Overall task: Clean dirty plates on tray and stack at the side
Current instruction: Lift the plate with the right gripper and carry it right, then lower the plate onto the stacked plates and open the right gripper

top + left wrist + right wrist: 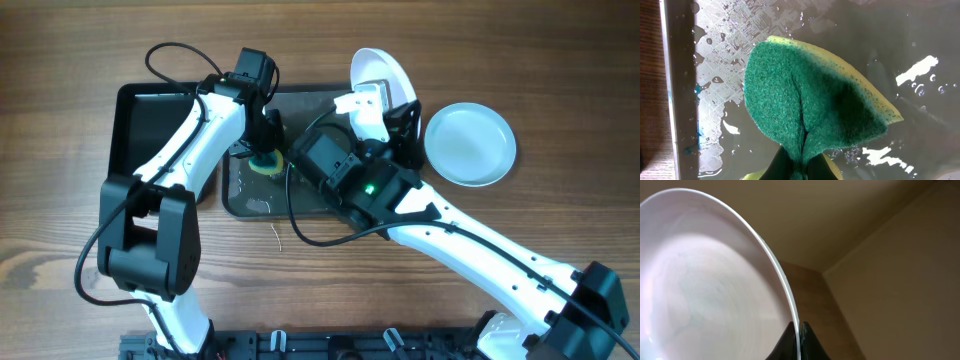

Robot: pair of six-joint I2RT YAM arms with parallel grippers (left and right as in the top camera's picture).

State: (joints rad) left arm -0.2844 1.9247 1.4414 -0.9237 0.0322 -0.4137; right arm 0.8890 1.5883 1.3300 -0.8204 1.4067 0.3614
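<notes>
My right gripper will next swing over to the pale plate [470,144] below, to its right in the overhead view. It will level the tilted plate, lower it on top and let go.
The dark-grey tray [262,203] lies mid-table, wet with water drops. My left gripper [266,148] is shut on a teal-and-yellow sponge [266,165] and holds it on the tray floor; the left wrist view shows the folded sponge [810,100] pinched in the jaws [801,167] over the wet tray [715,55]. My right gripper [388,98] is shut on the rim of a white plate [383,72], held tilted above the tray's far right corner. The right wrist view shows this plate [710,295] with faint teal streaks. A pale plate [470,143] lies on the table to the right. A third plate is out of view.
A smaller, deeper black tray [145,115] stands left of the grey tray, partly under my left arm. My right arm crosses the front right of the table. Wooden table [560,70] surrounds the trays.
</notes>
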